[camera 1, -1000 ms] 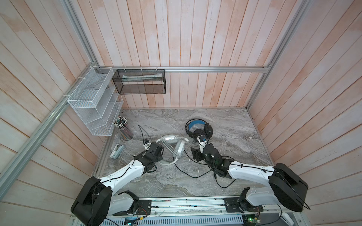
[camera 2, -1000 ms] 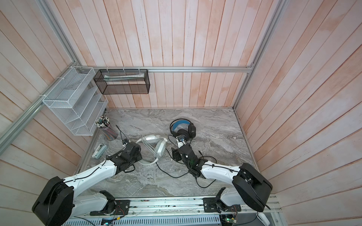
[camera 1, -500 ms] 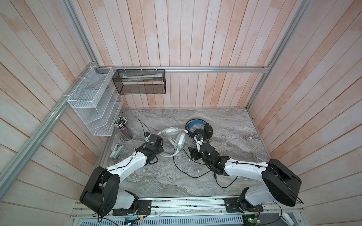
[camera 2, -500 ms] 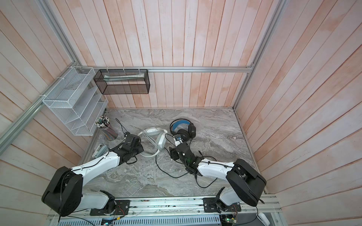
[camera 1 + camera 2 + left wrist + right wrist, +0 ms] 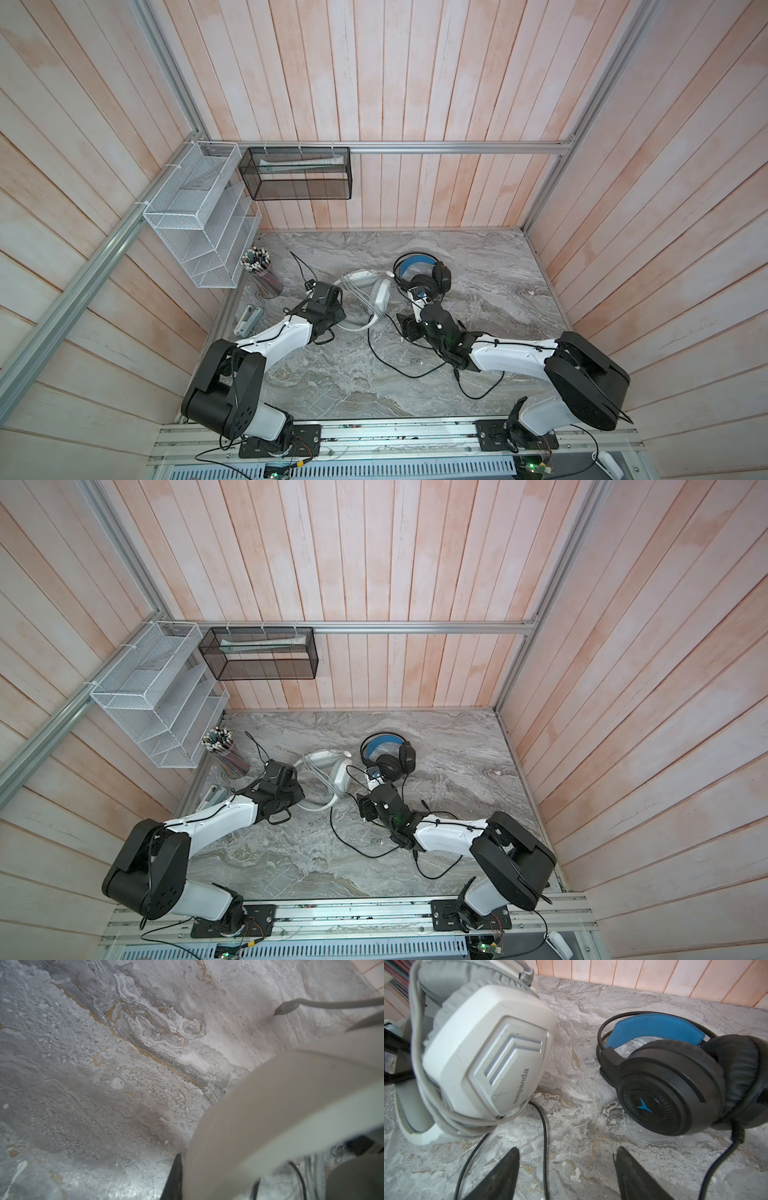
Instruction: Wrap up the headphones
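Note:
The cable is already wound round the ear cup [image 5: 492, 1059], so my left gripper should lower the white headband to the bare marble below and let it go.
The white headphones [image 5: 380, 293] [image 5: 340, 775] lie mid-table, with the grey-white cable wound round the ear cup [image 5: 492, 1059]. My left gripper [image 5: 338, 309] [image 5: 297, 791] [image 5: 207, 1167] is shut on their headband [image 5: 280, 1105]; only one black finger [image 5: 174, 1176] shows beside it. The black headphones [image 5: 424, 282] [image 5: 388, 764] [image 5: 675, 1088], with a blue-lined band, lie just to the right. My right gripper [image 5: 413, 303] [image 5: 374, 783] [image 5: 566, 1149] stands open low over the table in front of both headsets. A black cable [image 5: 545, 1147] runs between its fingers untouched and loops loose over the table [image 5: 399, 365].
A cup of pencils [image 5: 262, 274] stands at the back left under a white mesh rack [image 5: 199, 224]. A black mesh basket [image 5: 299, 178] hangs on the back wall. A small grey-white object [image 5: 248, 320] lies by the left edge. A grey-white plug [image 5: 284, 1006] rests on the marble.
My left gripper has dragged the white headphones slightly back. My right arm has shifted slightly left, its gripper still near both headsets.

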Robot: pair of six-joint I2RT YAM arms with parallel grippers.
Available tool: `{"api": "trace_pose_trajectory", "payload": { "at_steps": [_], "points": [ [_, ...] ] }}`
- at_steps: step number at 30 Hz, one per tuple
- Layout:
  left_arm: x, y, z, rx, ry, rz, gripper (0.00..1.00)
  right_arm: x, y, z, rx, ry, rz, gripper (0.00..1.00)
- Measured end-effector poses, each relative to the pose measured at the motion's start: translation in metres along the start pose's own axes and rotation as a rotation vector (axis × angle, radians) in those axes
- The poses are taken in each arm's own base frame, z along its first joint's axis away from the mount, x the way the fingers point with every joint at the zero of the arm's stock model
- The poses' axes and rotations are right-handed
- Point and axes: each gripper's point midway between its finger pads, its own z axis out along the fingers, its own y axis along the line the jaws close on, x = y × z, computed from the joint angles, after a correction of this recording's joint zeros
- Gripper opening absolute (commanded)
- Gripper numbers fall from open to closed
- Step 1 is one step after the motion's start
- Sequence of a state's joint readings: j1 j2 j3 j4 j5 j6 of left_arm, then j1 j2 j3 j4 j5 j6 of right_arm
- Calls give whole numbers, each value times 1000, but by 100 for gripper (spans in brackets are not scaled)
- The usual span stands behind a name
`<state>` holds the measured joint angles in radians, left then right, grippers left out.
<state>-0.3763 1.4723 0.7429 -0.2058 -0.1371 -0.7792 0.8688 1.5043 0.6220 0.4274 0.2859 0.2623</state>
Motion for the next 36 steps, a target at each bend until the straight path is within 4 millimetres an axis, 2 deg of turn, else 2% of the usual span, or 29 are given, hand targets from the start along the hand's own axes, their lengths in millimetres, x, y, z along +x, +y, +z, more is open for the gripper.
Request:
{"api": "trace_pose_trajectory", "payload": {
  "at_steps": [15,22,26,36],
  "points": [
    [14,30,15,-50,56,-35,0,4,7,2,-39,13,20,73],
    [12,35,16,-66,53,-35,9,4,9,2,-48,12,25,73],
    [11,37,17,-68,50,-34,20,4,9,2,-51,13,27,73],
    [4,39,17,-67,32,-44,24,4,9,2,-51,13,27,72]
  ]
}}
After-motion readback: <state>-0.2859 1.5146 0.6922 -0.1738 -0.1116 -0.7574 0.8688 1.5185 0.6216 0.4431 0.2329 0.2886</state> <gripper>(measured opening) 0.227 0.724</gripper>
